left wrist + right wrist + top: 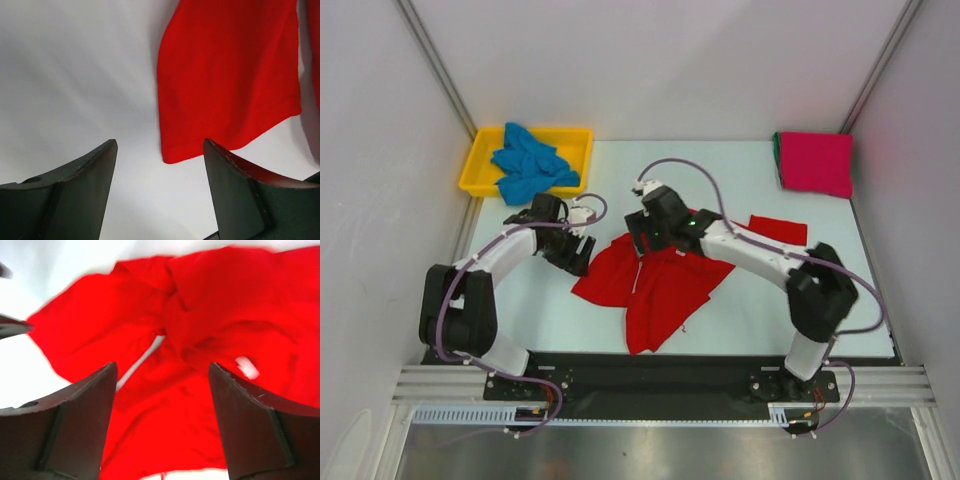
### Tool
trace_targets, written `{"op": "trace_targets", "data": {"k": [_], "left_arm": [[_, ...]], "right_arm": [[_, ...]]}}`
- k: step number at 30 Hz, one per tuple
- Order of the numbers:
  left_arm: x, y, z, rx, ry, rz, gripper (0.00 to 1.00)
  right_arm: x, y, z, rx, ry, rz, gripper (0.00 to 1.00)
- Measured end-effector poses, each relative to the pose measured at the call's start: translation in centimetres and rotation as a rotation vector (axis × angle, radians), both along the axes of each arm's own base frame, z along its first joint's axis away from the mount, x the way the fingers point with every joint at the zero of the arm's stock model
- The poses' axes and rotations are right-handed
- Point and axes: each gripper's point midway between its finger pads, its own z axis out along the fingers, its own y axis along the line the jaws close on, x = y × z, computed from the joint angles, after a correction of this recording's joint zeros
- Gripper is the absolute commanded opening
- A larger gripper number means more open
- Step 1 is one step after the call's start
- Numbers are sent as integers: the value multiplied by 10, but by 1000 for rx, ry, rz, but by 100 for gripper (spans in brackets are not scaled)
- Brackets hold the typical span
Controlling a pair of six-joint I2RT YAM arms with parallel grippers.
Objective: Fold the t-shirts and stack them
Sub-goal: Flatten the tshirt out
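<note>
My right gripper should go down onto the bunched fold by the white streak's far end (pixel 652 255) (pixel 171 339) and close on it. That red cloth is below its open fingers.
A bright red t-shirt (pixel 665 285) lies crumpled and partly spread in the middle of the table. It shows in the left wrist view (pixel 227 75) and fills the right wrist view (pixel 200 340). My left gripper (pixel 577 252) is open and empty over bare table just left of the shirt's sleeve. My right gripper (pixel 642 240) is open and empty just above the shirt's upper edge. A blue t-shirt (pixel 530 165) lies bunched in the yellow tray (pixel 480 170). A folded magenta-pink t-shirt (pixel 816 163) lies at the back right with a green edge (pixel 778 155) under it.
The yellow tray stands at the back left corner of the table. The folded stack sits at the back right corner. White walls close in the table on three sides. The arm bases stand at the near edge.
</note>
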Motion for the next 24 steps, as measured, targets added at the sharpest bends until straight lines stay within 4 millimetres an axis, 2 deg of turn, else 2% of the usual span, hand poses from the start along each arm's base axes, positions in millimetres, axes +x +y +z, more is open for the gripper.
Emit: {"op": "trace_targets", "data": {"k": [2,5,7,9,10,13,16,18,22,24], "left_arm": [[3,5,0,-2,-4,20,76],[6,16,2,-2,-8,55,76],[7,20,3,-3,-12,69,75],[7,21,6,-7,-18,75,75],[7,21,7,-10,-21,75,76],[6,20,11,-21,-24,71,75],[6,19,15,-31,-27,71,75],[9,20,20,-39,-36,78,75],[20,27,37,-52,-74,103,75],[27,28,46,-58,-98,108,75]], "right_arm": [[3,14,-26,-39,31,0,74],[9,17,-66,-126,77,-27,66],[17,13,-84,-176,90,-59,56],[23,7,-92,-215,92,-90,46],[26,6,-93,-228,86,-103,28],[39,2,-87,-239,53,-143,0],[53,3,-66,-240,8,-165,0],[67,8,-37,-238,-49,-162,0],[99,20,56,-158,-210,-154,0],[104,11,111,-100,-291,-156,0]]}}
